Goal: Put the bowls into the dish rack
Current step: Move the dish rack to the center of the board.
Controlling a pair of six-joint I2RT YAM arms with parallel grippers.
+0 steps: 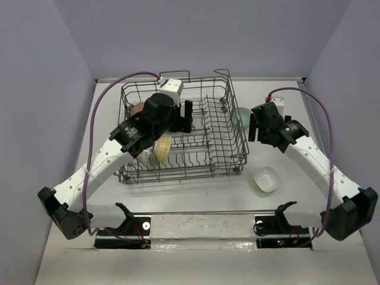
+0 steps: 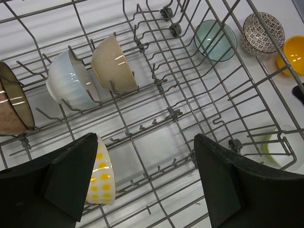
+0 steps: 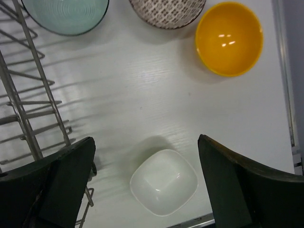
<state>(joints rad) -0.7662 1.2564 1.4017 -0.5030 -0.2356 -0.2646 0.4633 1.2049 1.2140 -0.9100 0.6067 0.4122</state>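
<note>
The patterned bowl still sits outside the rack. Next, my right gripper swings outward, turns and comes down onto the patterned bowl's rim away from the rack (image 3: 203, 7).
The grey wire dish rack (image 1: 222, 127) holds several bowls on their sides: a brown speckled one (image 2: 12, 107), a white one (image 2: 69, 80), a beige one (image 2: 114, 64) and a yellow-dotted one (image 2: 100, 178). My left gripper (image 2: 146, 140) hangs open above the rack with nothing between its fingers; the dotted bowl lies beside its left finger. Right of the rack, my right gripper (image 3: 145, 142) stands open above a squarish white bowl (image 3: 164, 181) on the table. A teal bowl (image 3: 66, 14), a patterned bowl (image 3: 166, 12) and an orange-yellow bowl (image 3: 229, 38) sit beyond it.
The rack's right wall (image 3: 28, 109) stands close to the right gripper's left finger. The rack's right half shows bare tines (image 2: 171, 114). The white table (image 1: 196, 196) ends at a metal strip near the arm bases, just below the squarish bowl.
</note>
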